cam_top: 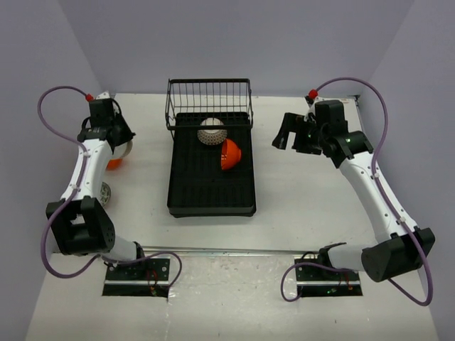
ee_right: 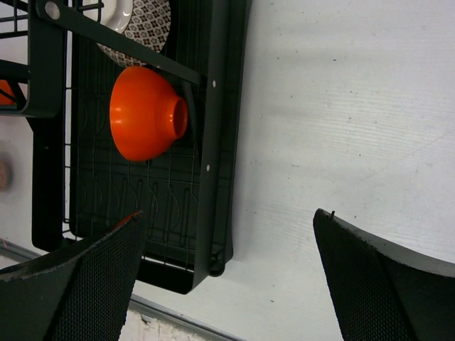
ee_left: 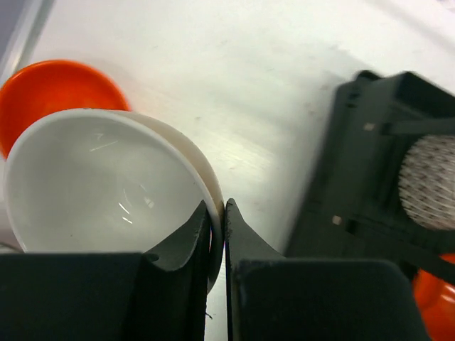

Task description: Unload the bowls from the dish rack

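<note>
I will move my left gripper down and to the left in the top view and let go of the white bowl atop the orange bowl (cam_top: pixel 114 164) (ee_left: pixel 58 94), because the white bowl still hangs off-center.
The black dish rack (cam_top: pixel 211 186) stands mid-table with its wire basket (cam_top: pixel 210 99) at the far end. In it, a patterned bowl (cam_top: pixel 212 131) and an orange bowl (cam_top: pixel 229 153) stand on edge; both also show in the right wrist view, the orange bowl (ee_right: pixel 146 114) and the patterned bowl (ee_right: pixel 138 25). My left gripper (ee_left: pixel 217 213) is shut on the rim of a white bowl (ee_left: pixel 99 185), left of the rack, over another orange bowl (ee_left: pixel 43 92). My right gripper (ee_right: pixel 227 220) is open and empty, above the table right of the rack (ee_right: pixel 213 142).
A small patterned bowl (cam_top: pixel 105 192) sits on the table behind my left arm, near the orange bowl (cam_top: pixel 114 163). A metal strip (cam_top: pixel 234 250) runs along the near table edge. Walls close in the table at the back and sides.
</note>
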`<state>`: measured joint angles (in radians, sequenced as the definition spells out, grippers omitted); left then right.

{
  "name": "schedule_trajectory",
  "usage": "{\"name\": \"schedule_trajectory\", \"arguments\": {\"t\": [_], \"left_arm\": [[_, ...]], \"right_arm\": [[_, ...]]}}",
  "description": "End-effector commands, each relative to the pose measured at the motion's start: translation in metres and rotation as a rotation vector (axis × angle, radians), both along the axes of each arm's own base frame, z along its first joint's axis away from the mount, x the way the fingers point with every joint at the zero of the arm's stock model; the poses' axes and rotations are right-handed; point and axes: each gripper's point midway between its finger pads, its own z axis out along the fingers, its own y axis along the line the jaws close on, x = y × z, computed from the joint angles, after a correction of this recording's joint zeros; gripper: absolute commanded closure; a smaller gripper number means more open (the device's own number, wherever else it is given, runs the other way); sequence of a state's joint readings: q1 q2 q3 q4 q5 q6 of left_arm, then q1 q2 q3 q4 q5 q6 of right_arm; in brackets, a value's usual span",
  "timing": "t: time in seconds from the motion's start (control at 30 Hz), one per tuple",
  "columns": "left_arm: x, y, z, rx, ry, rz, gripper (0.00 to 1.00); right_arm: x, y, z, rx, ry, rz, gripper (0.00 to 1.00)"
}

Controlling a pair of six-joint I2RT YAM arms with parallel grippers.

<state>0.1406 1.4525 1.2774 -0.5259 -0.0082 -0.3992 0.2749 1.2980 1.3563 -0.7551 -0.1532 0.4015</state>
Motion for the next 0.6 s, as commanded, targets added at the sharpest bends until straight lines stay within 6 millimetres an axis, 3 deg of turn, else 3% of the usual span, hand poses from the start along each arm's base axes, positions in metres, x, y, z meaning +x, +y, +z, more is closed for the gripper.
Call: {"name": "schedule_trajectory", "arguments": {"t": [0.0,0.17,0.57], "left_arm": [[0.011,0.042,0.014,0.158,-0.007,0.144,1.00],[0.019,0.066,0.002,0.247,0.049,0.220,1.00],[0.038,0.094,-0.037,0.313,0.156,0.296,1.00]], "right_arm": [[0.004,0.008,0.021,0.034,-0.030,0.018,0.01],[0.006,0.010,0.024,0.044,-0.016,0.015,0.01],[0.003,0.004,0.041,0.027,-0.027,-0.008,0.01]]}}
